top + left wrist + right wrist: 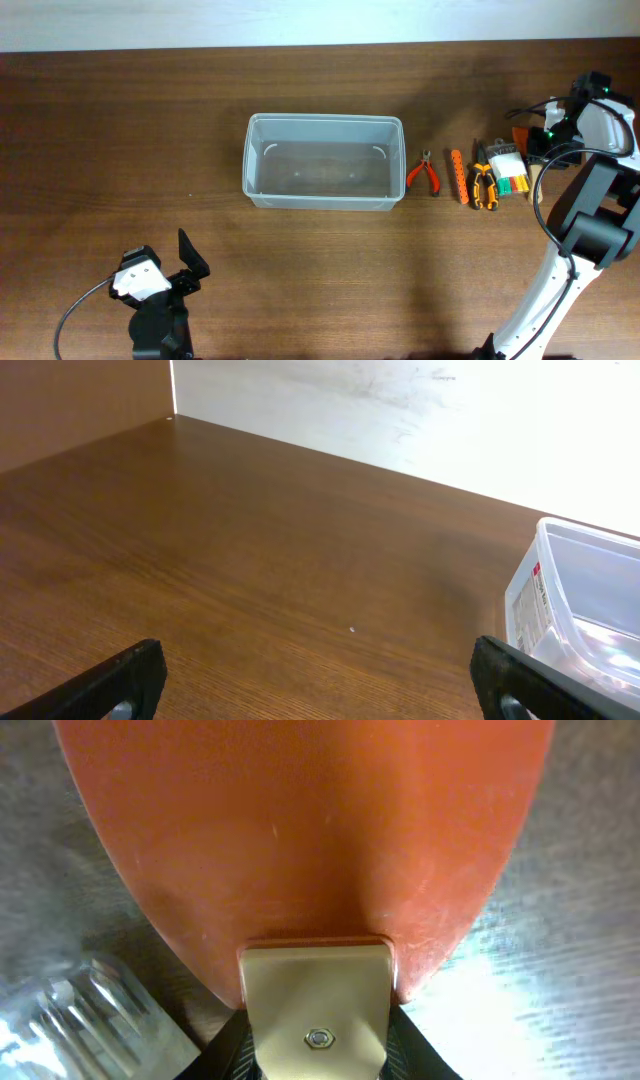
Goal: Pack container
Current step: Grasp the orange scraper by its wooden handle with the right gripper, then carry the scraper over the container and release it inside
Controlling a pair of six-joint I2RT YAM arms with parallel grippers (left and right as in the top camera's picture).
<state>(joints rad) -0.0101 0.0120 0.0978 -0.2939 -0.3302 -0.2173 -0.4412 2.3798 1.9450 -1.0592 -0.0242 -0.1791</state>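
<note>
My right gripper needs to lift the tool next, carry it over, lower it and release it, since the tub's empty bottom is to the left in the overhead view.
The container (320,201) is a clear plastic tub at the table's middle, with nothing in it; its corner shows in the left wrist view (580,600). My left gripper (190,262) is open and holds nothing near the front left, well short of the tub (320,685). My right gripper (537,140) is at the far right, beside the row of tools. In the right wrist view its black fingers (318,1045) are shut on the beige end of a flat orange tool (300,830), which fills the view.
Right of the tub lie red-handled pliers (424,174), an orange strip (459,176), orange-and-black pliers (484,186) and a small clear case with coloured bits (510,172). A clear plastic piece (90,1010) lies beside the orange tool. A white wall runs along the table's far edge.
</note>
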